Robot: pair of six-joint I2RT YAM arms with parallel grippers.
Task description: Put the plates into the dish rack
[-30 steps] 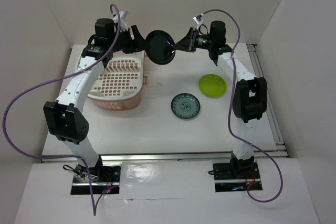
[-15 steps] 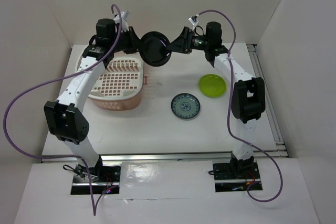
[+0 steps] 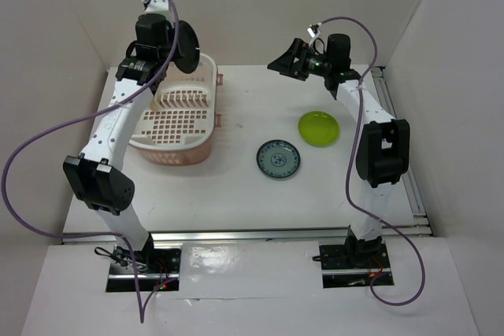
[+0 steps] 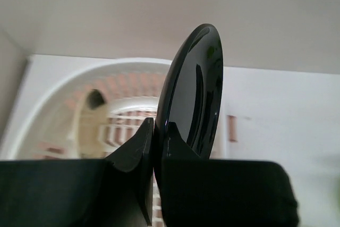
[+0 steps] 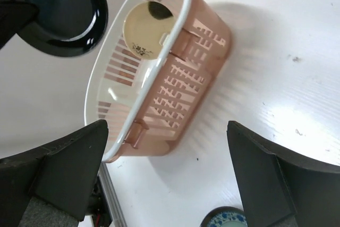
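Note:
I will move my left gripper down to the slots next to the upright cream plate and release the black plate, because the rack is open beside that cream plate.
My left gripper is shut on the rim of the glossy black plate, holding it on edge above the far end of the dish rack. A cream plate with a dark patch stands upright inside the rack. My right gripper hangs open and empty, well to the right of the black plate. The lime green plate and the blue-white patterned plate lie flat on the table.
White walls enclose the table on the left, back and right. A metal rail runs along the near edge by the arm bases. Purple cables loop off both arms.
The black plate passed from the right gripper to the left one. The right gripper opened and drew back to the right; the left arm carried the plate left, over the rack.

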